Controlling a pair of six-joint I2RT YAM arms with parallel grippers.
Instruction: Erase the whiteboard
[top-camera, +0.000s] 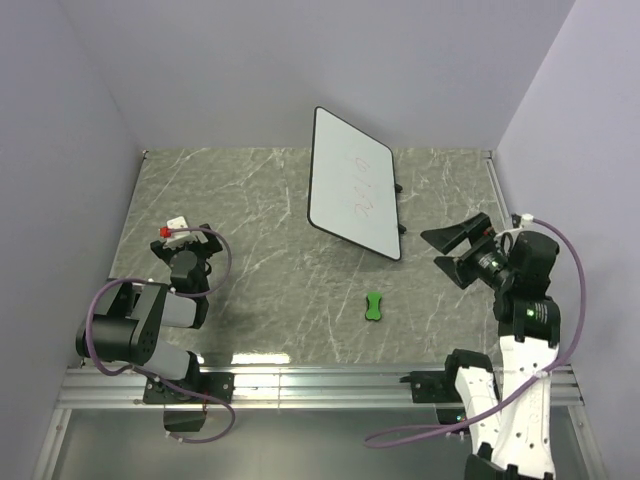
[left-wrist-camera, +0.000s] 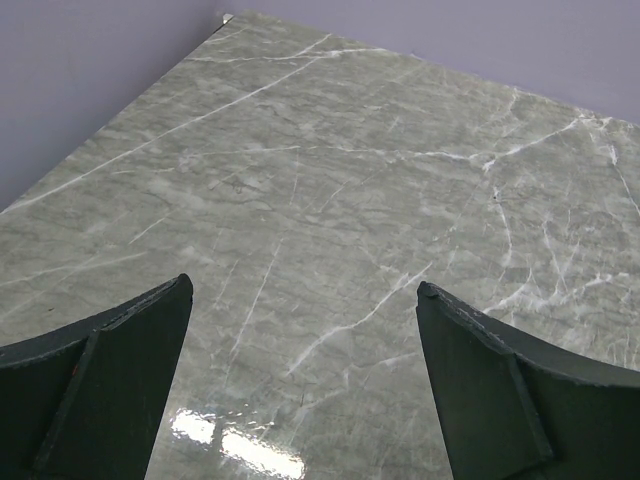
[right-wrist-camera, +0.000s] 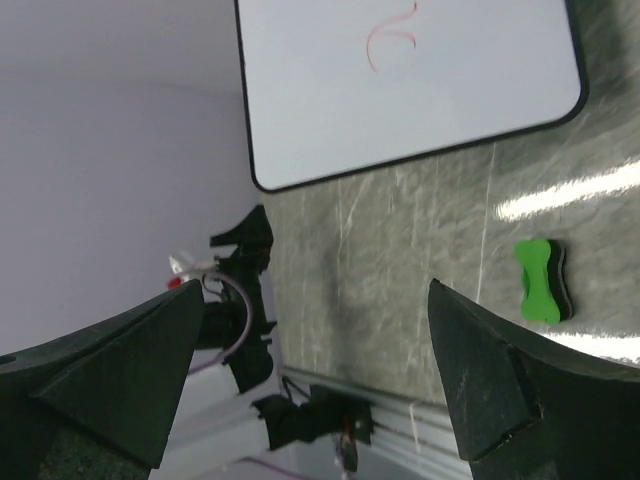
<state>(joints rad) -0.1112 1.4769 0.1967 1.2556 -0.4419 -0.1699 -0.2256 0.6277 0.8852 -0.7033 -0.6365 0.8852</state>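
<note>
My right gripper turns and moves down onto the green eraser's narrow middle (top-camera: 374, 307) (right-wrist-camera: 538, 280) next. The eraser is below the gripper and to its left in the top view.
The whiteboard (top-camera: 352, 184) stands tilted at the table's middle back, black-rimmed, with faint pen marks; it also shows in the right wrist view (right-wrist-camera: 400, 80) with a red squiggle. A small green eraser (top-camera: 373, 306) lies flat on the table in front of it, also seen in the right wrist view (right-wrist-camera: 541, 280). My right gripper (top-camera: 447, 250) is open and empty, raised at the right, well apart from the eraser and board. My left gripper (top-camera: 187, 237) is open and empty at the left, over bare marble (left-wrist-camera: 330, 230).
The marble table (top-camera: 250, 220) is walled by lilac panels at the back and sides. A metal rail (top-camera: 320, 385) runs along the near edge with both arm bases on it. The left arm shows in the right wrist view (right-wrist-camera: 235, 300).
</note>
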